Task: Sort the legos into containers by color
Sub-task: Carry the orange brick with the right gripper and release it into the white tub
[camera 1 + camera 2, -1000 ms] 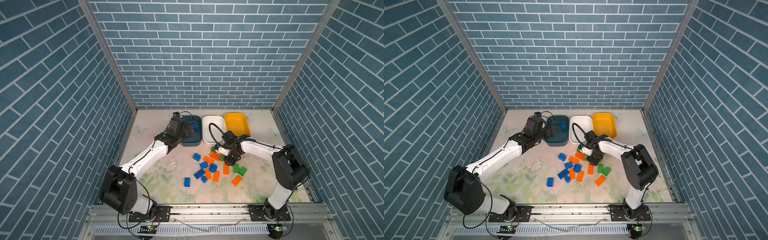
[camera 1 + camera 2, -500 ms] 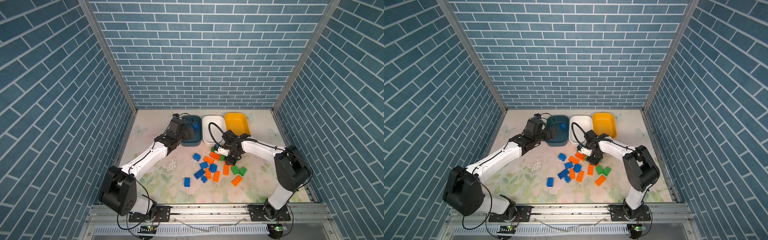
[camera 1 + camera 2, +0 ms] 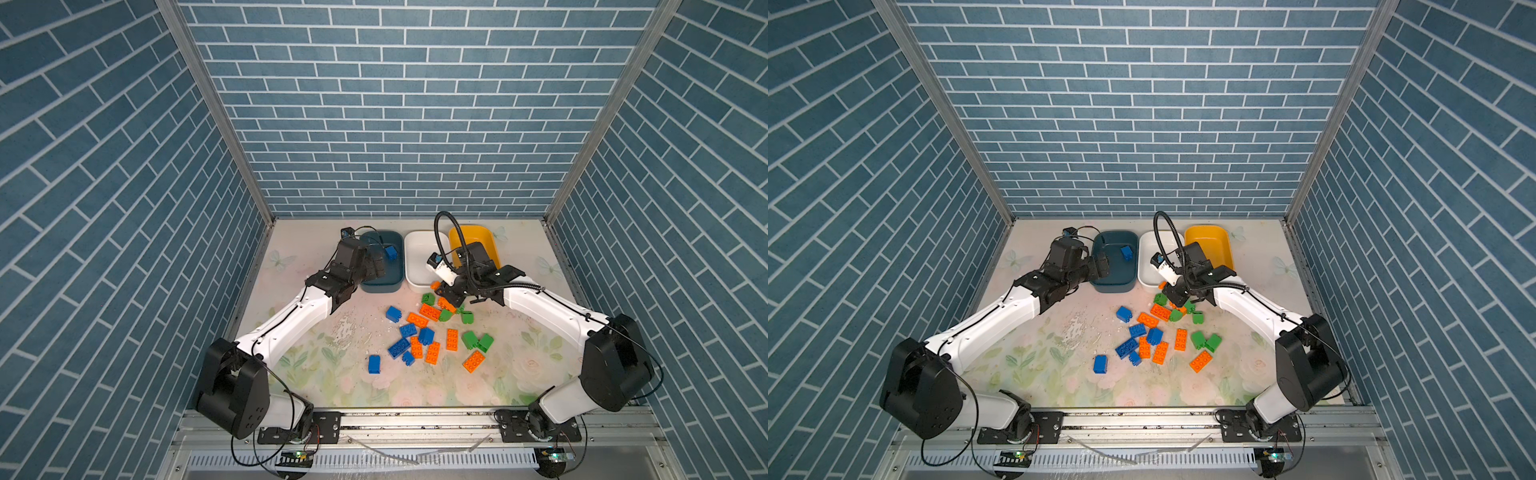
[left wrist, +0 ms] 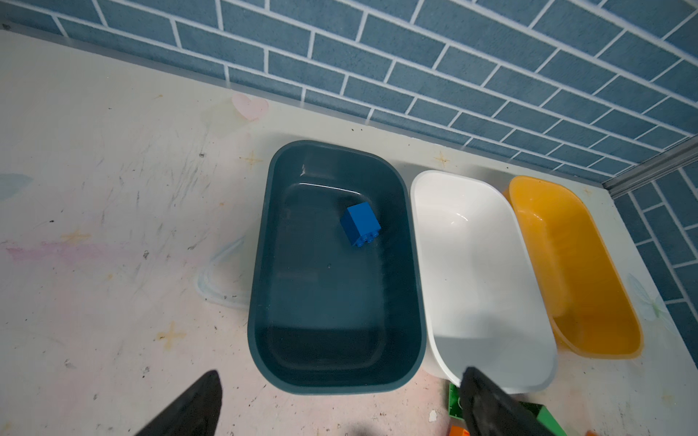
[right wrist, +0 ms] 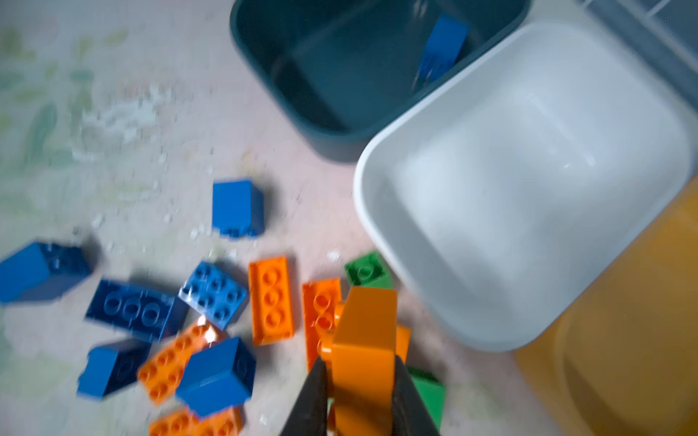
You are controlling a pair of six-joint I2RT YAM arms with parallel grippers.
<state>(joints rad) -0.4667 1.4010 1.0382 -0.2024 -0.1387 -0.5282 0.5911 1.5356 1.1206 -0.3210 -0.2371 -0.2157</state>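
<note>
The white tub (image 5: pixel 527 181) is empty and lies just outward of my right gripper. My right gripper needs to move outward over it next and release the orange lego (image 5: pixel 364 339) there.
Three containers stand in a row at the back: a teal tub (image 3: pixel 380 286) (image 4: pixel 260 264), a white tub (image 3: pixel 419 249) (image 4: pixel 472 264) and a yellow tub (image 3: pixel 482 241) (image 4: pixel 566 264). One blue lego (image 4: pixel 360 224) (image 3: pixel 390 251) lies in the teal tub. Loose blue, orange and green legos (image 3: pixel 428 336) are scattered on the mat in front. My right gripper (image 5: pixel 359 368) (image 3: pixel 449 296) is shut on an orange lego (image 5: pixel 364 339), held well above the pile near the white tub's front corner. My left gripper (image 4: pixel 340 373) (image 3: pixel 380 266) is open and empty at the teal tub's near end.
White crumbs (image 3: pixel 345 328) dot the floral mat left of the pile. The right arm's black cable loop (image 3: pixel 436 232) arches over the white tub. Brick-patterned walls close in on three sides, and a metal rail (image 3: pixel 415 419) runs along the front.
My right gripper closed on the orange lego and lifted it well clear of the pile. The left gripper has drawn back a little from over the teal tub, still open.
</note>
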